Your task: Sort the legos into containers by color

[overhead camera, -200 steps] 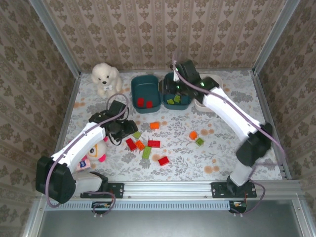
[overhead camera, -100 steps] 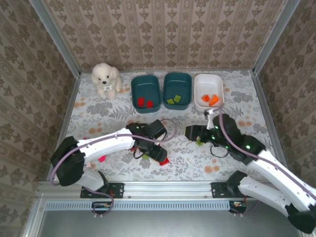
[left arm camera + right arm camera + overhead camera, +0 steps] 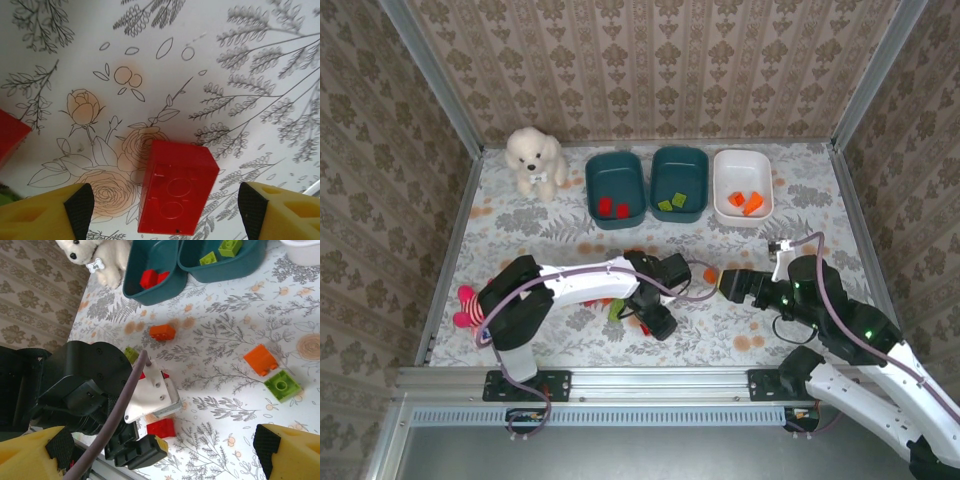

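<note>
The red lego (image 3: 645, 329) (image 3: 178, 192) already lies between the open yellow fingers with clear table beside it. Next, my left gripper comes down around it and closes.
A red lego (image 3: 177, 187) lies on the floral table between the fingers of my open left gripper (image 3: 160, 215), untouched by either yellow fingertip (image 3: 40, 212). From above, that left gripper (image 3: 658, 322) hangs low at the near middle. My right gripper (image 3: 728, 285) stands open over the table's right-middle, next to an orange lego (image 3: 710, 273). An orange lego (image 3: 260, 360), a green one (image 3: 282, 385) and another orange one (image 3: 162, 331) lie loose. The left teal tub (image 3: 615, 190) holds red legos, the middle teal tub (image 3: 678, 183) green ones, the white tub (image 3: 742, 200) orange ones.
A white plush dog (image 3: 533, 157) sits at the back left. The pink-and-yellow doll toy (image 3: 470, 305) lies by the left arm's elbow. A green lego (image 3: 615, 310) and red ones sit partly under the left arm. Patterned walls close in three sides.
My left gripper has swung right and nearer, coming over the red lego. My right gripper left the tubs and pulled back to the right-middle. Orange legos now lie in the white tub.
</note>
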`<control>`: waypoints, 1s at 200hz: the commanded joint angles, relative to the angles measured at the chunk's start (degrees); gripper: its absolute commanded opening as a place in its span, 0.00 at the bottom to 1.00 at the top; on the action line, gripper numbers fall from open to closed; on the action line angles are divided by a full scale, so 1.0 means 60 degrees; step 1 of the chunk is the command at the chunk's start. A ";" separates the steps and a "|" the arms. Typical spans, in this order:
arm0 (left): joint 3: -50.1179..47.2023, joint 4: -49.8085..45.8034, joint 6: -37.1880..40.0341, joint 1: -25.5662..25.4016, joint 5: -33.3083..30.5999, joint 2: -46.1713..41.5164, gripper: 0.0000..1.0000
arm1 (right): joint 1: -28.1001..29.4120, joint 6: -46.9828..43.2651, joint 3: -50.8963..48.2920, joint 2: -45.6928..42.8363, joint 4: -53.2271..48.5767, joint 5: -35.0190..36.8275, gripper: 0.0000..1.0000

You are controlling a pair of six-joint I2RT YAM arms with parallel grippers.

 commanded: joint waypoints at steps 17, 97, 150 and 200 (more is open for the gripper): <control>0.0446 -0.0482 0.0609 -0.0300 -0.0093 0.0557 0.74 | -0.0038 0.0188 0.0245 -0.0210 -0.0377 0.0366 0.96; 0.0685 -0.0244 0.0191 -0.0305 -0.0880 0.0730 0.33 | -0.0038 0.0271 0.0216 0.0114 -0.0135 0.0241 0.96; 0.1595 -0.0270 -0.1106 0.1530 -0.0459 -0.1072 0.28 | -0.0050 -0.0439 0.1012 0.0812 -0.0396 0.0353 0.95; 0.2437 0.1050 -0.2181 0.4675 0.0686 -0.1114 0.25 | -0.0054 -0.0801 0.1245 0.1998 0.0397 -0.0078 0.95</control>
